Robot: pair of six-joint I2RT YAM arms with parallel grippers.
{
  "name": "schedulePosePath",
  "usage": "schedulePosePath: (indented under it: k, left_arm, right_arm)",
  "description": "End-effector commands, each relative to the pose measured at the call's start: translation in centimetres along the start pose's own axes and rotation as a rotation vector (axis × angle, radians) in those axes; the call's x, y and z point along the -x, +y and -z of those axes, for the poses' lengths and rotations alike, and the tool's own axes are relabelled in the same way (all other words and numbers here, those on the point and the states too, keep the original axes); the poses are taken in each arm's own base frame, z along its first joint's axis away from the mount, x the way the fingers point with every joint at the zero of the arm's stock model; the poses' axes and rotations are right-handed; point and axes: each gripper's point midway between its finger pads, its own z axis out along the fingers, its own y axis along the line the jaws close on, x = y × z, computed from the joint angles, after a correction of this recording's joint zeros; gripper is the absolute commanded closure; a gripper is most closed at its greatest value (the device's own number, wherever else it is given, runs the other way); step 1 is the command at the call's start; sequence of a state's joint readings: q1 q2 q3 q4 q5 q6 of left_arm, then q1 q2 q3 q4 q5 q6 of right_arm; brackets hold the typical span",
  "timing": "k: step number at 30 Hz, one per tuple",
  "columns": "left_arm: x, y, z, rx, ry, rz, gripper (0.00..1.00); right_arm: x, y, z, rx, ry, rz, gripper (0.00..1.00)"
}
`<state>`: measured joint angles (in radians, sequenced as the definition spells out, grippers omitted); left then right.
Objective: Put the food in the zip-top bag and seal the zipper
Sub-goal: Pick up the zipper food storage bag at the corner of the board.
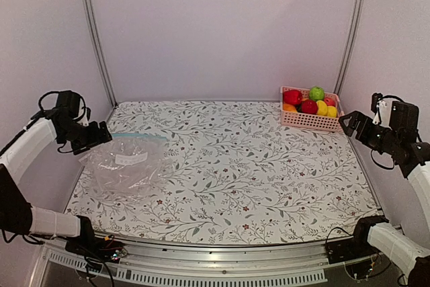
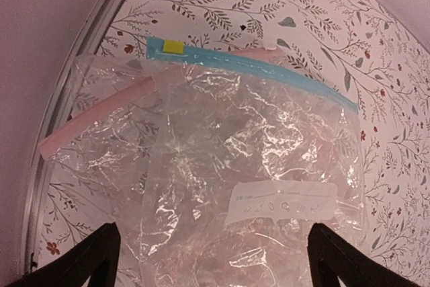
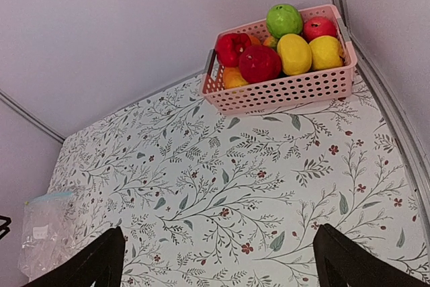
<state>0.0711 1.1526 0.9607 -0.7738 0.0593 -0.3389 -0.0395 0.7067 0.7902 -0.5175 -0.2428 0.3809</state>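
Note:
The bag's far corner (image 1: 113, 135) (image 2: 154, 53) by the yellow slider is outward of and below my open left gripper, so my left gripper will next go down outward onto it and close.
The clear zip-top bag (image 1: 126, 164) lies flat at the table's left side, its blue-teal zipper (image 1: 139, 136) along the far edge. My left gripper (image 1: 102, 132) hovers open above the bag's far left corner. In the left wrist view the bag (image 2: 222, 152) fills the frame, with the zipper (image 2: 269, 66) across the top and the gripper (image 2: 211, 257) empty. The food (image 1: 310, 101), red, yellow, green and orange fruit, sits in the pink basket (image 1: 310, 123) at the back right. My right gripper (image 1: 347, 123) stands open just right of the basket, empty (image 3: 218, 260), with the fruit (image 3: 282, 48) ahead of it.
A second sheet of crinkled clear plastic with a pink strip (image 2: 94, 117) lies under the bag's left side. A metal rail (image 2: 74, 92) borders the table's left edge. White walls and metal posts (image 1: 94, 31) close in the back. The floral tablecloth (image 1: 235, 166) covers the table.

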Motion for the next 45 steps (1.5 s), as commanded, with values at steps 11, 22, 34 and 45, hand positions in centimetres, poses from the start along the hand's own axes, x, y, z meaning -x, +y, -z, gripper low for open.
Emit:
schedulePosePath:
  k: [11,22,34,45]
  left_arm:
    - [4.2,2.1,-6.2,-0.164,0.087,0.2,0.4]
    - [5.6,4.8,-8.0,-0.059,0.097,0.228,0.54]
    - [4.6,3.0,-9.7,-0.146,0.159,0.252,0.86]
    - [6.2,-4.9,-4.3,-0.32,-0.009,-0.021,1.0]
  right_arm:
    - [-0.8,1.3,-0.6,0.086,0.05,0.019,0.01]
    - [-0.8,2.0,-1.0,0.126,0.07,0.019,0.01]
    - [-1.0,2.3,-1.1,0.143,0.083,0.018,0.01]
    - [-1.5,2.3,-1.3,0.153,0.108,0.017,0.01]
